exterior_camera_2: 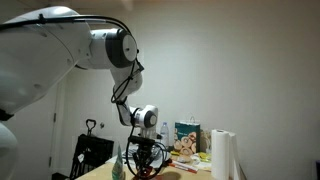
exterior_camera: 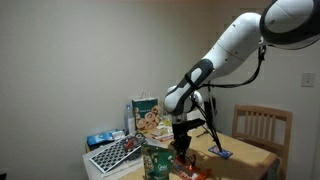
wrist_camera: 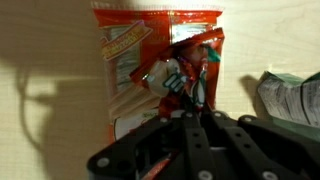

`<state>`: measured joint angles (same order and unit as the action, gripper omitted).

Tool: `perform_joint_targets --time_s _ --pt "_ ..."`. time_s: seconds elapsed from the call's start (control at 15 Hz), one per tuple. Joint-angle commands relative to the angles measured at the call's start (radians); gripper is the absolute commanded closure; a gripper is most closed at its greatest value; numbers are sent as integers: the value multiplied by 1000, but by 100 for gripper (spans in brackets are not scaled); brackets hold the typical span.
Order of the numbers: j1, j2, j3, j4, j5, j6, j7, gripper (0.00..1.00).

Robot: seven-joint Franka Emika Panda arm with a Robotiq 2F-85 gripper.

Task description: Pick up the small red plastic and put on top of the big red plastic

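Note:
The small red plastic goes down a little toward the big red plastic (exterior_camera: 188,170) next and my gripper opens to release it, since it is already over that packet's side.
In the wrist view the big red plastic (wrist_camera: 128,55) lies flat on the wooden table, rectangular with light print. The small red plastic (wrist_camera: 192,62) sits over its right half, crumpled, at my fingertips. My gripper (wrist_camera: 192,100) points down at it with the fingers drawn close together on the packet. In both exterior views the gripper (exterior_camera: 181,145) (exterior_camera_2: 146,162) hangs low over the table. The red packets are mostly hidden behind it there.
A dark green upright bag (exterior_camera: 157,161) (wrist_camera: 291,96) stands close beside the gripper. A keyboard-like board (exterior_camera: 112,153), a printed snack bag (exterior_camera: 147,114), a blue flat item (exterior_camera: 222,153), a wooden chair (exterior_camera: 262,124) and a paper towel roll (exterior_camera_2: 222,155) surround the spot.

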<state>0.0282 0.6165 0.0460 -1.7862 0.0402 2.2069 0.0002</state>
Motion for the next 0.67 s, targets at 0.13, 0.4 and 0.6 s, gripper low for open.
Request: perform_joint_targets --time_s 0.13,0.4,0.6 --pt "-11 33 -10 21 6 -24 -4 98" --pt "2 46 -18 29 -10 -44 9 54" --pt "6 44 -19 30 -10 -48 11 34"
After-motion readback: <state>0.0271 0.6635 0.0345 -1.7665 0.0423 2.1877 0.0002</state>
